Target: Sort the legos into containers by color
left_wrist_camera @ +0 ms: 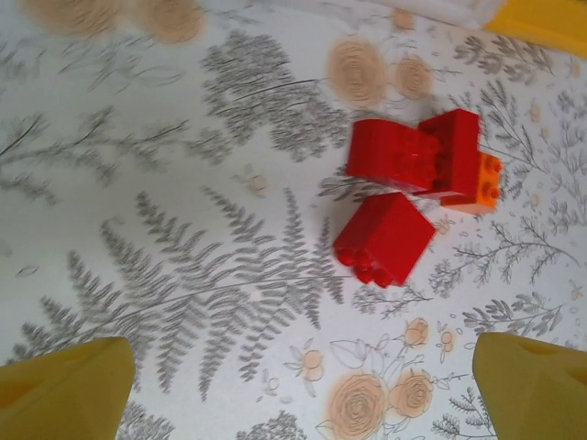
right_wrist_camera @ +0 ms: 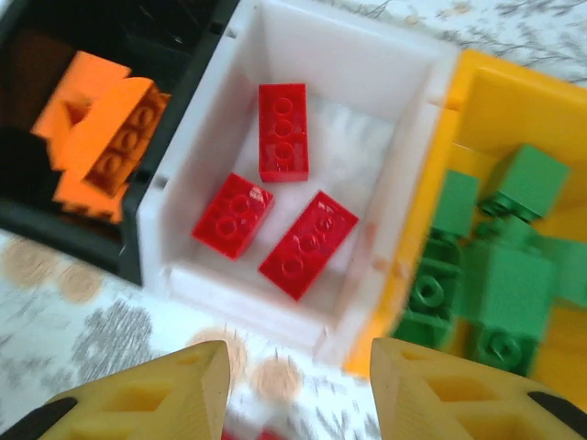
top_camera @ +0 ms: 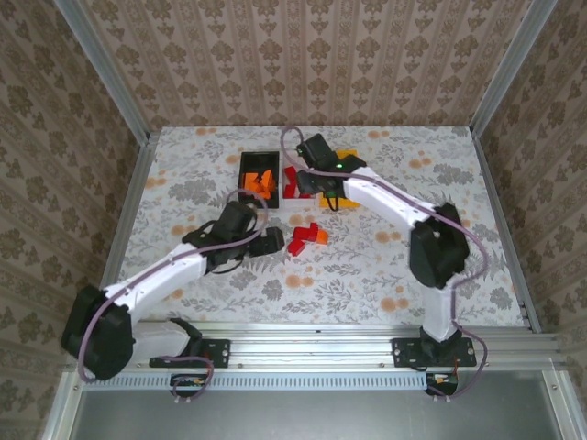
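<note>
I need to turn my left gripper and lower it around the lego next, because the nearest loose red lego (top_camera: 295,247) is below and just past my left gripper's open fingers.
Three bins stand side by side. The black bin (right_wrist_camera: 83,240) holds orange legos (right_wrist_camera: 103,137), the white bin (right_wrist_camera: 240,278) holds three red legos (right_wrist_camera: 282,131), and the yellow bin (right_wrist_camera: 500,103) holds green legos (right_wrist_camera: 500,275). My right gripper (right_wrist_camera: 298,396) hovers open over the white bin's near wall (top_camera: 295,203), with nothing between its fingers. On the table lie two loose red legos (left_wrist_camera: 385,238) and a third red one with an orange lego (left_wrist_camera: 481,183) against it. My left gripper (left_wrist_camera: 303,408) is open and empty just short of them (top_camera: 307,236).
The black bin (top_camera: 258,174) sits at the table's back middle, with my right arm (top_camera: 394,206) reaching over the yellow bin (top_camera: 347,154). A yellow bin corner (left_wrist_camera: 543,18) shows beyond the loose legos. Metal frame rails (top_camera: 133,192) edge the flowered table.
</note>
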